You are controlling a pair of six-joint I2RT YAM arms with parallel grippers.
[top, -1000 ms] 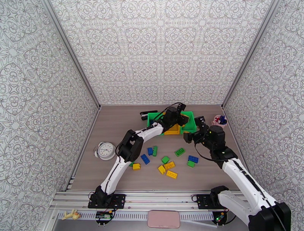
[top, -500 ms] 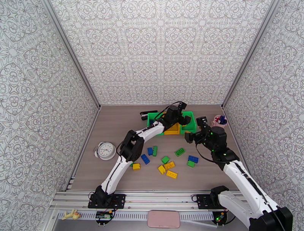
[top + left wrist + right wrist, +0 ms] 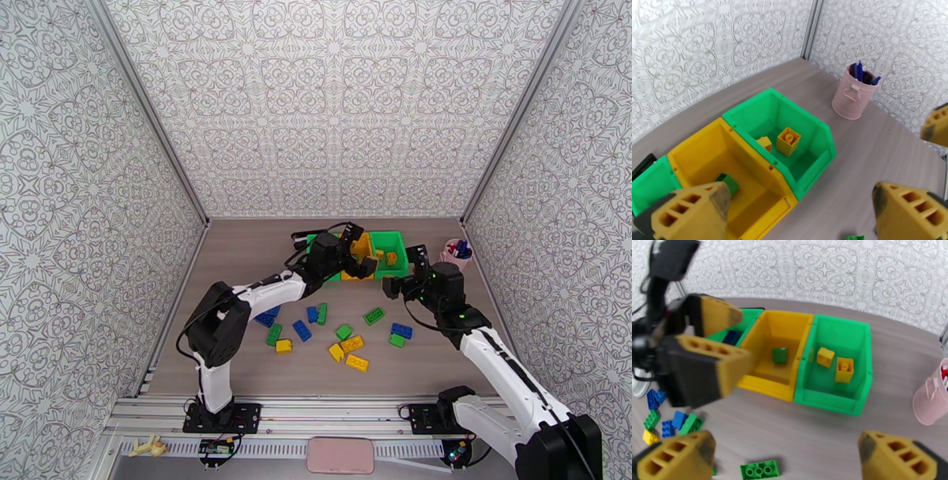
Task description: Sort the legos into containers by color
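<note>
My right gripper is above the upturned green lego, which lies nearer my base, so next the gripper will move back and down to close across the lego's ends.
The three containers stand in a row at the back: a left green bin (image 3: 735, 325) holding a blue lego (image 3: 730, 336), a yellow bin (image 3: 750, 158) holding a green lego (image 3: 780, 355), and a right green bin (image 3: 393, 251) holding two yellow legos (image 3: 844, 370). My left gripper (image 3: 359, 251) hovers open and empty at the near side of the yellow bin; in its wrist view, only its left finger overlaps that bin. My right gripper (image 3: 404, 270) is open and empty just in front of the right green bin. Several blue, green and yellow legos (image 3: 344, 331) lie scattered on the table.
A pink cup with pens (image 3: 457, 251) stands right of the bins, close to my right arm. The left arm's elbow (image 3: 217, 324) sits low over the table's left side. A green lego (image 3: 759, 469) lies just under my right gripper.
My left gripper has opened and drawn back left from over the bins. Its elbow swung left, now covering the clock. The right gripper has barely moved.
</note>
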